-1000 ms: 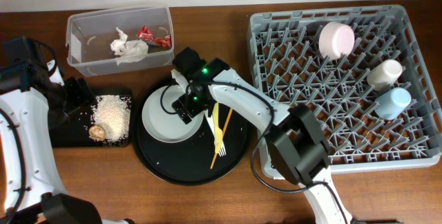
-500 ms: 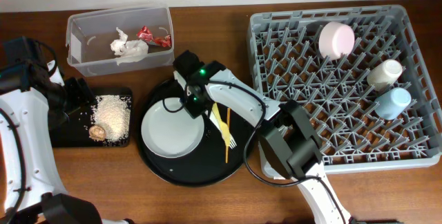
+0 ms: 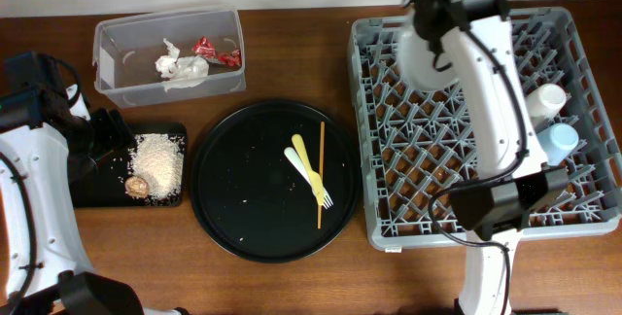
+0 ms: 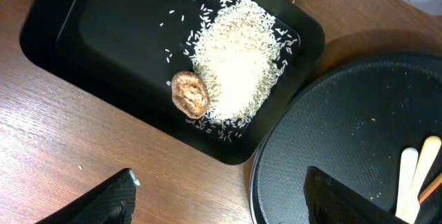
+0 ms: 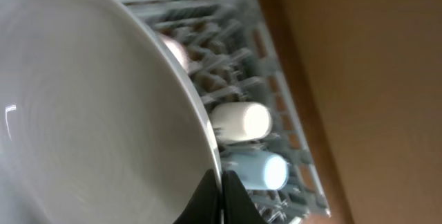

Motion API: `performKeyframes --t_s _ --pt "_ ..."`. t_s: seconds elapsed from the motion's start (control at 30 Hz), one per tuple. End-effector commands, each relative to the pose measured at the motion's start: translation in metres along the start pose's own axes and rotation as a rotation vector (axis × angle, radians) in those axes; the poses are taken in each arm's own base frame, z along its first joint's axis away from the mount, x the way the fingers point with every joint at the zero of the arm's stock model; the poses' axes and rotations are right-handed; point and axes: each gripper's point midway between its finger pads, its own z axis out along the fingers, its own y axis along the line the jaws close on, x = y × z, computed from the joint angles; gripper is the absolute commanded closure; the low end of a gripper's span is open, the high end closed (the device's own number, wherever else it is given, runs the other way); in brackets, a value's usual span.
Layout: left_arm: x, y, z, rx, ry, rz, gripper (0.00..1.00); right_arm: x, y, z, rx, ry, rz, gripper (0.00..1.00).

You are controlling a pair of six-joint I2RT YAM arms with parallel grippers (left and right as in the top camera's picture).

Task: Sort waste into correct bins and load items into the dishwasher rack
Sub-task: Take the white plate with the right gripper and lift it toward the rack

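Note:
The rack's empty back slots are below the robot's right gripper, so the right gripper will next lower the tilted plate into them, clear of the white cup (image 3: 544, 99), and let go of the plate's rim.
My right gripper (image 5: 221, 189) is shut on the rim of the pale round plate (image 5: 90, 113), held tilted above the back left of the grey dishwasher rack (image 3: 466, 198). The white cup (image 3: 544, 99) and light blue cup (image 3: 559, 140) lie in the rack's right side. A white fork, yellow spoon (image 3: 296, 159) and chopstick (image 3: 321, 174) lie on the round black tray (image 3: 233, 189). My left gripper (image 4: 221, 203) hangs open over the shallow black tray (image 4: 83, 37) with rice (image 4: 238, 61) and a brown lump (image 4: 190, 94).
The clear tub (image 3: 117, 52) at the back left holds a white napkin (image 3: 175, 67) and red wrappers (image 3: 216, 52). My right arm crosses the rack from its front edge and hides part of it. Wooden table shows in front of both trays.
My right gripper has shut on the plate and carried it from the round black tray up over the rack. The fork and chopstick shifted slightly. The left arm has not moved.

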Motion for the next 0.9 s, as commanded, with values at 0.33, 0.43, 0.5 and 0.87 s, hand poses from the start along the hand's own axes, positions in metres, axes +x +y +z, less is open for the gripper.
performKeyframes --t_s 0.33,0.43,0.5,0.87 --pt "-0.001 0.001 -0.003 0.001 -0.010 -0.016 0.23 0.032 -0.005 0.023 0.374 -0.059 0.109 0.96" --pt "-0.001 0.001 -0.003 0.001 -0.010 -0.016 0.23 0.022 0.009 -0.001 0.397 -0.159 0.073 0.96" --pt "-0.001 0.000 -0.003 0.005 -0.010 -0.016 0.23 0.022 0.015 -0.006 0.386 -0.173 0.066 0.96" --pt "0.000 0.001 -0.003 0.004 -0.006 -0.017 0.23 0.052 0.059 0.019 0.350 -0.138 -0.001 0.96"
